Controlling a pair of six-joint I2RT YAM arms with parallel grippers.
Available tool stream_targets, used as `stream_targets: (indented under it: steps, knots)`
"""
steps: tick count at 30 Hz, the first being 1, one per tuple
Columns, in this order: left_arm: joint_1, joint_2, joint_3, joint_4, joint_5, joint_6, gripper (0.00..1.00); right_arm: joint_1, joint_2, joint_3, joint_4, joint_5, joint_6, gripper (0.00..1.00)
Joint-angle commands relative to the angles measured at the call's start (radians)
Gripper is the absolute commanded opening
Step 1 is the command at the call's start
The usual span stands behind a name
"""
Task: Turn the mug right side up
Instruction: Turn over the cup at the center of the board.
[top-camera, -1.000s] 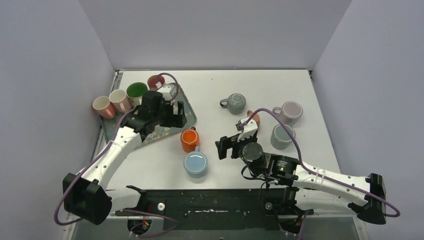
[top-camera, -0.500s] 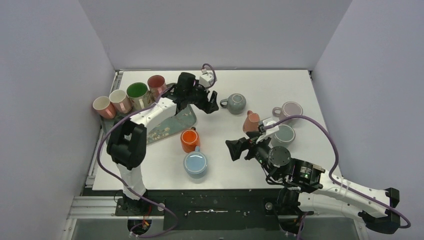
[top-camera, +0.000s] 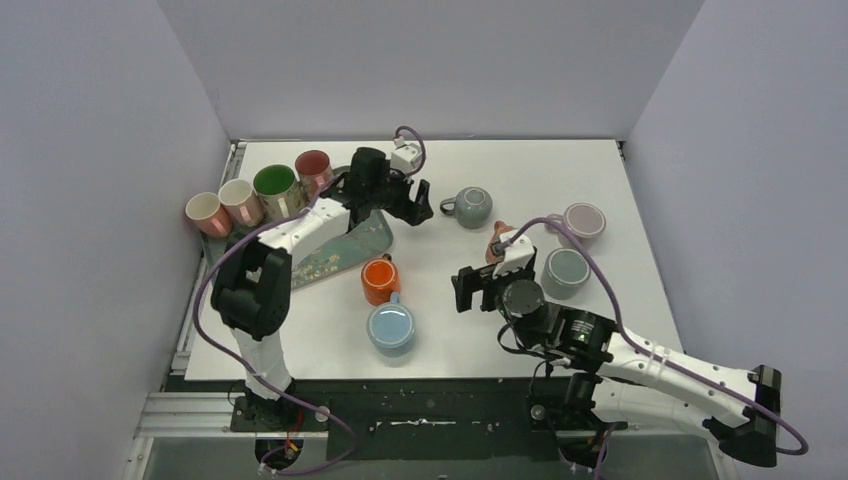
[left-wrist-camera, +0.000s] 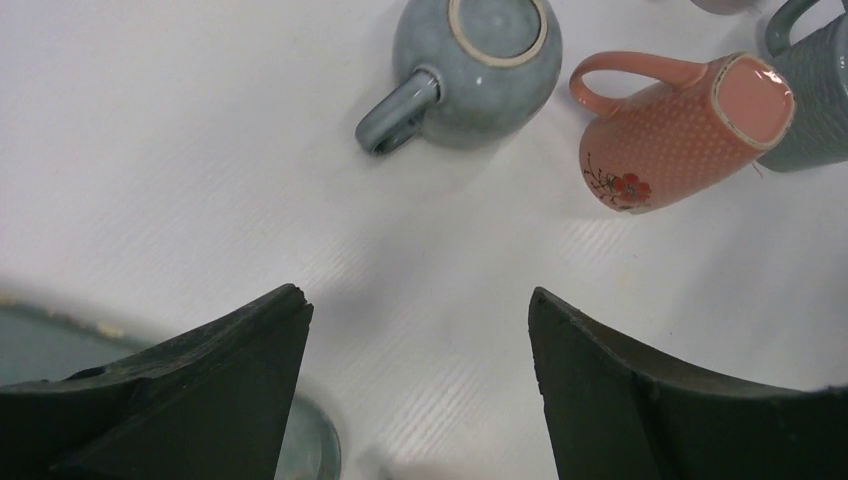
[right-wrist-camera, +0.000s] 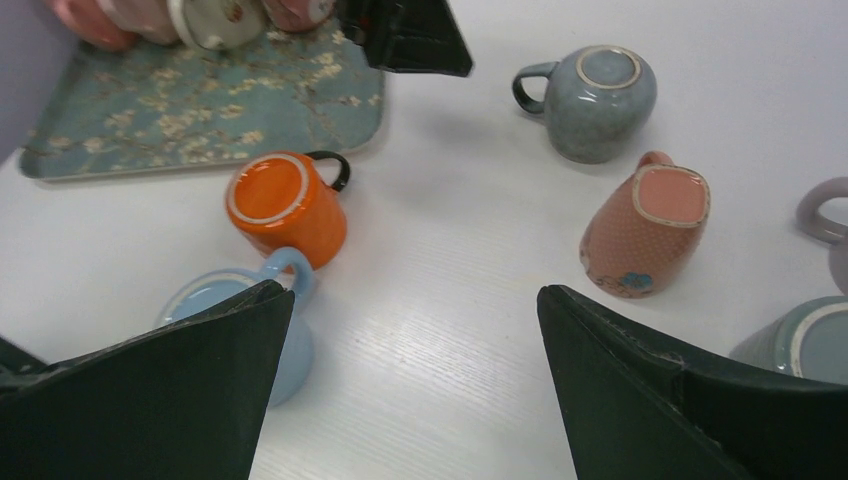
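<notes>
The pink dotted mug's handle (top-camera: 503, 227) (right-wrist-camera: 655, 159) sticks out free, outward of my right gripper and below it. My right gripper will next move outward past the mug's base and go down to close on the handle.
A round grey-blue mug (top-camera: 472, 206) stands upside down on the white table, base up, handle to the left; it also shows in the left wrist view (left-wrist-camera: 480, 65) and the right wrist view (right-wrist-camera: 595, 100). My left gripper (top-camera: 418, 205) is open and empty, just left of that mug, its jaws wide apart over bare table (left-wrist-camera: 415, 300). A pink dotted mug (top-camera: 497, 240) sits base up beside it (left-wrist-camera: 680, 125). My right gripper (top-camera: 470, 290) is open and empty (right-wrist-camera: 415, 290), near the pink mug (right-wrist-camera: 645, 230). An orange mug (top-camera: 379, 280) stands base up (right-wrist-camera: 285, 205).
A light blue mug (top-camera: 391, 327) stands below the orange one. A floral tray (top-camera: 345, 255) lies at left with several upright mugs (top-camera: 275, 185) along its far side. A grey-green mug (top-camera: 565, 272) and a mauve mug (top-camera: 583, 220) stand at right.
My left arm has swung from over the tray to the right, ending beside the grey-blue mug. My right gripper has shifted slightly near the pink mug. No mug has moved.
</notes>
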Motion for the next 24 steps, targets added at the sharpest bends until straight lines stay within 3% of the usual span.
stream_targets:
  steps: [1, 6, 13, 18, 24]
  knots:
    - [0.019, -0.240, -0.093, -0.048, -0.138, -0.068, 0.79, -0.119, 0.086, 0.058, 0.017, -0.053, -0.023, 1.00]
    - [0.020, -0.471, -0.213, -0.117, -0.213, -0.065, 0.81, -0.300, 0.207, 0.105, 0.044, -0.063, -0.069, 1.00]
    - [0.020, -0.721, -0.420, -0.096, -0.231, -0.088, 0.84, -0.640, 0.476, 0.297, -0.003, -0.338, -0.053, 0.94]
    - [0.023, -0.795, -0.516, -0.074, -0.263, -0.085, 0.85, -0.724, 0.752, 0.500, -0.155, -0.414, -0.094, 0.82]
    - [0.024, -0.808, -0.537, -0.090, -0.255, -0.057, 0.85, -0.788, 0.935, 0.627, -0.250, -0.579, -0.124, 0.81]
